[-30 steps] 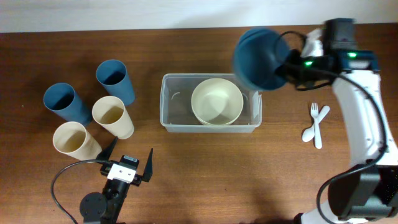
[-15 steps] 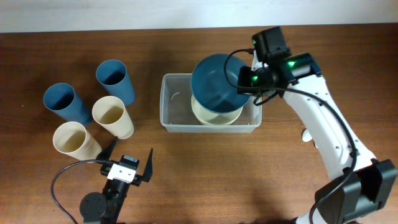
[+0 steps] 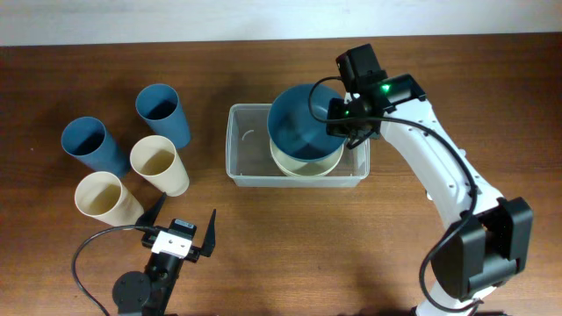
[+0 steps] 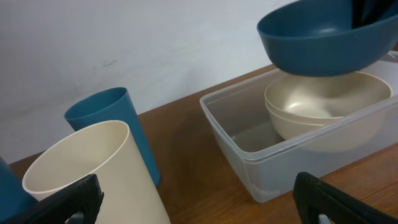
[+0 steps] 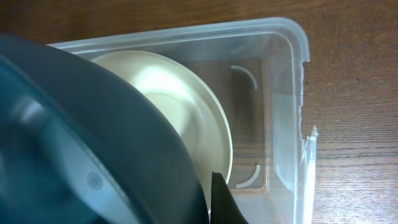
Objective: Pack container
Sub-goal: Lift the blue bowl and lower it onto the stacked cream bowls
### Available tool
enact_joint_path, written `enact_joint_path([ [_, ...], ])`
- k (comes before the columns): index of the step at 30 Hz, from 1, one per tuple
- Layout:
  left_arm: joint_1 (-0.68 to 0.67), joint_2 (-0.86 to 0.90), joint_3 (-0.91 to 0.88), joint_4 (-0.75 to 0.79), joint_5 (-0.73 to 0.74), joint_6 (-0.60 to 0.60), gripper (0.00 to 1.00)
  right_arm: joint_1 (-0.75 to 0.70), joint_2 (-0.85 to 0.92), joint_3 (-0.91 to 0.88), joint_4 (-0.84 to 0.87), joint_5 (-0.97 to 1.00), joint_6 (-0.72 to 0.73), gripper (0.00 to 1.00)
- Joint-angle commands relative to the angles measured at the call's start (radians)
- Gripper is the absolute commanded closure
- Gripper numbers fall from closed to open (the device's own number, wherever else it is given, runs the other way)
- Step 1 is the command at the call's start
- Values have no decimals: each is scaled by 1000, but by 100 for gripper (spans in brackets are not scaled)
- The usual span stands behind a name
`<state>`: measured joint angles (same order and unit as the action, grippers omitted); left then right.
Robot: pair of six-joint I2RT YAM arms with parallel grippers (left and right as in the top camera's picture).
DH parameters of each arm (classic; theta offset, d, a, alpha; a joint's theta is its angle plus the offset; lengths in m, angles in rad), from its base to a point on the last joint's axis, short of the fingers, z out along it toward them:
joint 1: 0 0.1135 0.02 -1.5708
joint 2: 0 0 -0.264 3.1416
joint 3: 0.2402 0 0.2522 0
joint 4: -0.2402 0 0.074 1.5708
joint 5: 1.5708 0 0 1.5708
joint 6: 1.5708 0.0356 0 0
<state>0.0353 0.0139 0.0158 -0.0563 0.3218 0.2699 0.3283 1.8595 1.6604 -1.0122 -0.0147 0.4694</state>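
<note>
My right gripper still has the blue bowl above the cream bowl [image 3: 309, 164] [image 5: 186, 106], so next it will move down, nest it inside and release the blue bowl's rim.
The clear plastic container [image 3: 241, 154] sits mid-table with a cream bowl [image 3: 309, 164] inside it. My right gripper [image 3: 336, 117] is shut on the rim of a blue bowl [image 3: 301, 123] and holds it just above the cream bowl, over the container. In the right wrist view the blue bowl [image 5: 81, 137] fills the left, with the cream bowl [image 5: 186, 106] and the container [image 5: 283, 93] beneath. The left wrist view shows the container [image 4: 249, 149], the cream bowl [image 4: 323, 106] and the blue bowl [image 4: 323, 37] hanging above. My left gripper [image 3: 182, 230] is open and empty near the front edge.
Two blue cups [image 3: 161, 111] [image 3: 88, 143] and two cream cups [image 3: 158, 164] [image 3: 104, 197] stand at the left. Close cups, cream [image 4: 93, 174] and blue [image 4: 118, 124], fill the left wrist view's left side.
My right gripper has carried the blue bowl from right of the container leftward to over the cream bowl, and lowered it slightly. The left arm has not moved.
</note>
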Motion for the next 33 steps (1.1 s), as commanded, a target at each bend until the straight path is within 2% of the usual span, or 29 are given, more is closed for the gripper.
enact_joint_path([
  [1, 5, -8, -7, -1, -7, 9, 0, 7, 29, -13, 6, 19, 11, 95],
  [16, 5, -8, -7, -1, -7, 9, 0, 7, 85, -34, 40, 8, 18, 94],
  [17, 5, -8, -7, -1, -7, 9, 0, 7, 85, -34, 40, 8, 17, 88],
  [18, 5, -8, -7, -1, -7, 9, 0, 7, 85, -34, 39, 8, 17, 75],
  [19, 5, -8, -7, -1, -7, 9, 0, 7, 85, -34, 39, 8, 17, 67],
  [21, 5, -8, -7, -1, -7, 9, 0, 7, 85, -34, 39, 8, 17, 58],
  [24, 5, -8, -7, -1, -7, 9, 0, 7, 85, -34, 40, 8, 17, 54],
  [33, 5, -8, -7, -1, -7, 9, 0, 5, 63, 37, -19, 1, -10, 54],
])
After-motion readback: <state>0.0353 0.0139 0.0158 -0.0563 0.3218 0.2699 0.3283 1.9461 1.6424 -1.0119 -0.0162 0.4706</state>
